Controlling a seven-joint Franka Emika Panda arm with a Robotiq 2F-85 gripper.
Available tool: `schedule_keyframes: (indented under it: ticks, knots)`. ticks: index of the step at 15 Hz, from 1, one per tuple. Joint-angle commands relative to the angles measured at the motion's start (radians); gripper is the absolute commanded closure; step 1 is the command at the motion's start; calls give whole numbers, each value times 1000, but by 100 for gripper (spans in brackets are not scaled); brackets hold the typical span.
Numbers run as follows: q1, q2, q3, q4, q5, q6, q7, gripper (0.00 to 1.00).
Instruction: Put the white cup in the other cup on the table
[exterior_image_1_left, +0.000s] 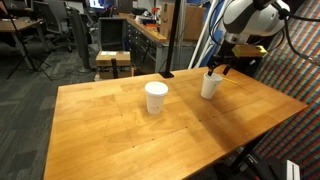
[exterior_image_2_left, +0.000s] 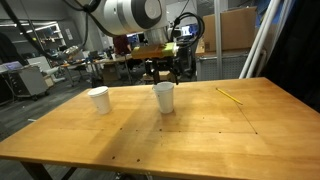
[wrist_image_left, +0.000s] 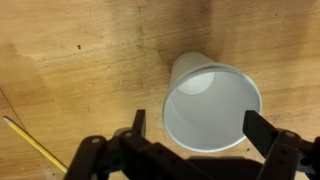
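The white cup needs my gripper lowered around it next, with one finger inside and one outside. Then my gripper needs to close on the rim's pencil-side edge (wrist_image_left: 167, 116).
Two plain white cups stand upright on the wooden table (exterior_image_1_left: 140, 135). One cup (exterior_image_1_left: 211, 85) (exterior_image_2_left: 164, 97) is at the far side, directly under my gripper (exterior_image_1_left: 220, 68) (exterior_image_2_left: 163, 72). In the wrist view this cup (wrist_image_left: 210, 105) shows from above, empty, between my two fingers (wrist_image_left: 198, 126). The fingers are open, one on each side of the rim, and do not touch it. The other cup (exterior_image_1_left: 156, 97) (exterior_image_2_left: 98, 99) stands apart, nearer the table's middle.
A yellow pencil (exterior_image_2_left: 231, 96) (wrist_image_left: 35, 146) lies on the table near the gripped-side cup. Chairs and desks (exterior_image_1_left: 113, 45) stand beyond the table's far edge. A white post (exterior_image_1_left: 203, 40) rises beside the arm.
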Motion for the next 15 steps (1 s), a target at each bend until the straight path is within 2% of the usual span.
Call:
schedule_keyframes:
  ticks: [1,8,9,10,11,15]
  knots:
    - [-1,61,6,45,50,24,-71,0]
    - [-10,128,26,68,100,19,-160,0]
    - [-12,132,29,70,105,15,-167,25]
    - [-13,133,29,71,103,13,-170,26]
    - [-14,133,30,72,104,7,-174,33]
    - [-16,121,29,61,97,-7,-178,69]
